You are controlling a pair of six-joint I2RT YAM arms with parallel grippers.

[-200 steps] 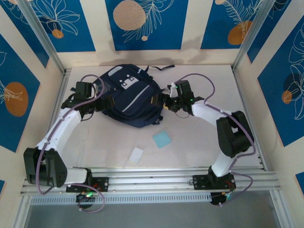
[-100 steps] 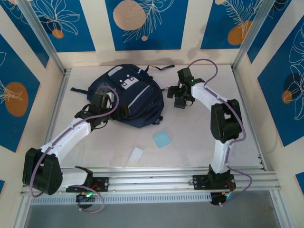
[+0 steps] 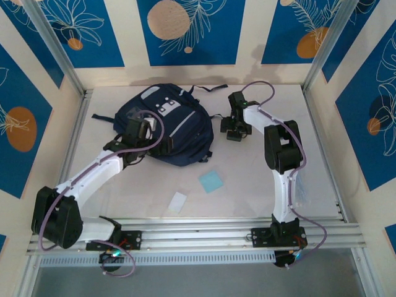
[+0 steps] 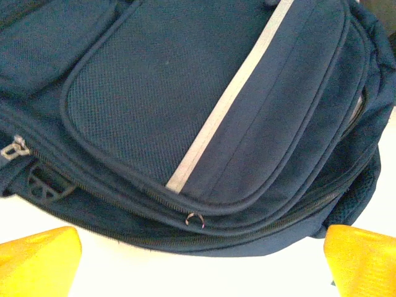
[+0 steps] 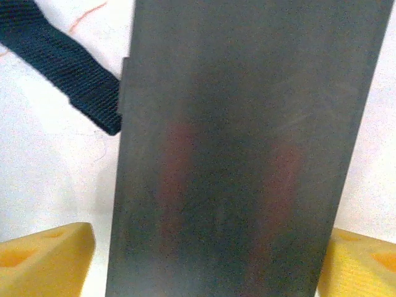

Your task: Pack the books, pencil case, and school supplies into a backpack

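My left gripper moves outward and down onto the fabric (image 4: 250, 127) beside the pale stripe (image 3: 184, 128) next, because its open fingers are still short of the backpack's front panel.
The navy backpack (image 3: 167, 124) lies flat at the back middle of the table. My left gripper (image 3: 158, 144) hovers at its near left edge. In the left wrist view its yellow fingers (image 4: 37, 260) stand wide apart, open, over the backpack's (image 4: 204, 93) zipped seams and a small metal zipper ring (image 4: 195, 218). My right gripper (image 3: 236, 129) is just right of the backpack. It is open, and the grey pencil case (image 5: 241, 154) lies between its fingertips (image 5: 43, 263). The light-blue pad (image 3: 211, 181) and the white piece (image 3: 178, 202) lie on the near table. The books are out of view.
A dark backpack strap (image 5: 68, 74) lies on the table beside the pencil case. More straps (image 3: 207, 88) trail behind the backpack. Aluminium posts and patterned walls close in the table (image 3: 260, 179) on three sides.
My left gripper has slid right along the backpack's near edge. My right gripper has drawn away from the backpack to the right and now stands over the pencil case.
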